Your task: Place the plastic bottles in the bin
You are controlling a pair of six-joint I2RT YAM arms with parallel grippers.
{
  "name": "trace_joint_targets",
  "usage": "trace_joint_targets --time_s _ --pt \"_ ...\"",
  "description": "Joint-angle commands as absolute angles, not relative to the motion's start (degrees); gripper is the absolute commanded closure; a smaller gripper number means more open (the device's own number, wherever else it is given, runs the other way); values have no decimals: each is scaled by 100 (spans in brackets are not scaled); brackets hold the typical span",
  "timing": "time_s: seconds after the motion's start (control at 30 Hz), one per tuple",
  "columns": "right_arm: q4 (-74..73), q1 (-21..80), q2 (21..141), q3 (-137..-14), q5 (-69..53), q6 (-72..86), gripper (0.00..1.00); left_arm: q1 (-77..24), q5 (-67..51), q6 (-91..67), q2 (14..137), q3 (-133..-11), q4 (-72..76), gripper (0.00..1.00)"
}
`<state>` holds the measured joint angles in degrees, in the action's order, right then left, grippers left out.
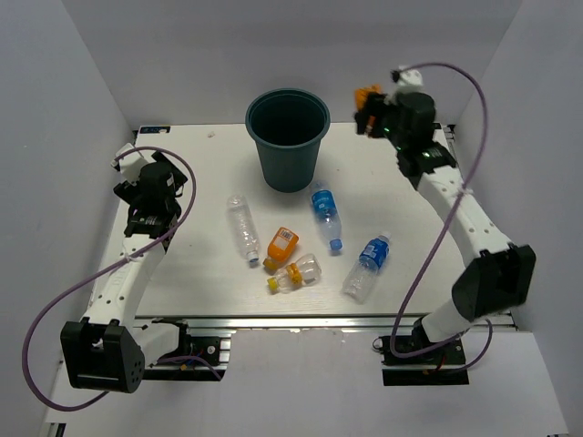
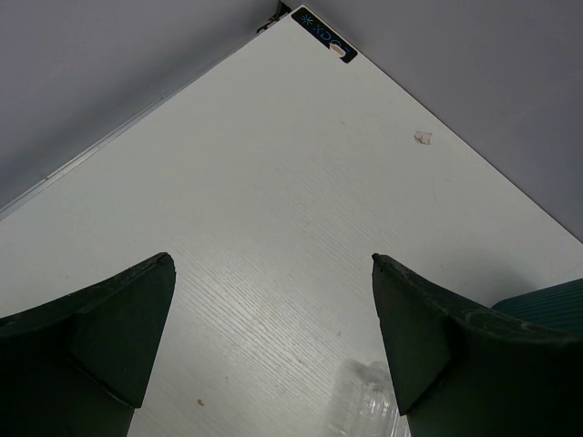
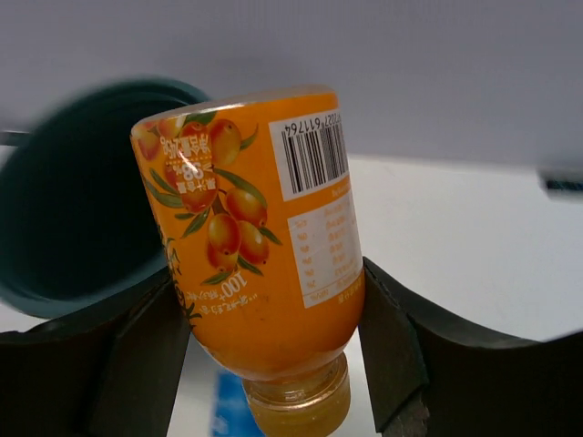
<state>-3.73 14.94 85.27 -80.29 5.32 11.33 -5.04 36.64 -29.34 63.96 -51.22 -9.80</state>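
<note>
The left gripper should move down next onto the clear bottle's far end, which lies below the left gripper and to its right in the top view.
My right gripper is shut on an orange bottle, held in the air to the right of the dark teal bin; the bin's rim shows left of the bottle in the right wrist view. On the table lie a clear bottle, a second orange bottle, a clear bottle with a yellow-orange cap, and two blue-labelled bottles. My left gripper is open and empty over the table's left side; the clear bottle's end shows near its right finger.
White walls close in the table on the left, back and right. The table's far left corner lies ahead of the left gripper. An aluminium rail runs along the near edge.
</note>
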Motion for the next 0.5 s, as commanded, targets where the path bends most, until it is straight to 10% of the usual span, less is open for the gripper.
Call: trace_joint_targets --time_s 0.0,0.2,0.37,0.47 --pt "-62 2372 9400 -9354 203 352 64 -492 3604 -2892 6354 -5133 -896 2" --pt "18 2777 11160 -11317 -167 720 58 -492 3384 -2830 6539 -5247 -993 2" --pt "-668 3050 12215 -13077 -343 615 12 -483 3331 -2795 6635 -5300 -1081 2" --pt "-502 3094 11999 -12903 -369 528 11 -492 3401 -2909 6758 -5379 -1160 2"
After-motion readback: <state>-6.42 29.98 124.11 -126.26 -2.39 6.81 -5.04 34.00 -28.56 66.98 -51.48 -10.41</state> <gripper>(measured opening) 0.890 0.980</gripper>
